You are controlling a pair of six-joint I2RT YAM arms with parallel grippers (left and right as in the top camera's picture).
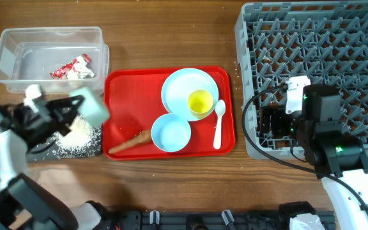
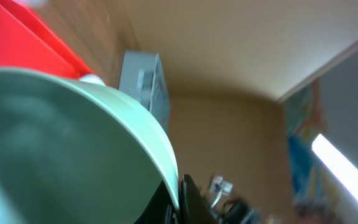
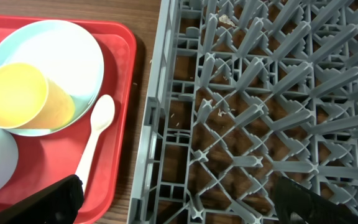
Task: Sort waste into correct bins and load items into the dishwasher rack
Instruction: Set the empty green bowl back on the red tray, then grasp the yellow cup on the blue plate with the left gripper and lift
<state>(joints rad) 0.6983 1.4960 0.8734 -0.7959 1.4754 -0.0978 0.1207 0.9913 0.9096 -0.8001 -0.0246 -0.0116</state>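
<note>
The bowl's inside shows empty, so my left gripper needs to turn the bowl upright and lower it onto the bare spot by the carrot stick.
My left gripper [image 1: 66, 112] is shut on the rim of the pale green bowl [image 1: 89, 107] and holds it tilted over the black tray [image 1: 43, 152], where a heap of white rice [image 1: 78, 137] lies. In the left wrist view the bowl [image 2: 61, 149] fills the left, pinched between the fingers [image 2: 176, 202]. The red-and-white wrapper [image 1: 72, 67] lies in the clear tub [image 1: 18, 61]. The carrot stick [image 1: 130, 142], blue bowl [image 1: 170, 133], blue plate [image 1: 181, 86], yellow cup [image 1: 200, 102] and white spoon [image 1: 218, 124] are on the red tray [image 1: 123, 96]. My right gripper [image 1: 267, 121] is open and empty over the left edge of the rack [image 1: 312, 38].
The right wrist view shows the rack's grid [image 3: 266, 112], with the open fingers [image 3: 185, 205] straddling its left wall, and beside it the red tray [image 3: 120, 124] with plate [image 3: 67, 50], cup [image 3: 17, 93] and spoon [image 3: 95, 137]. A black cable [image 1: 251, 137] loops by the rack's corner.
</note>
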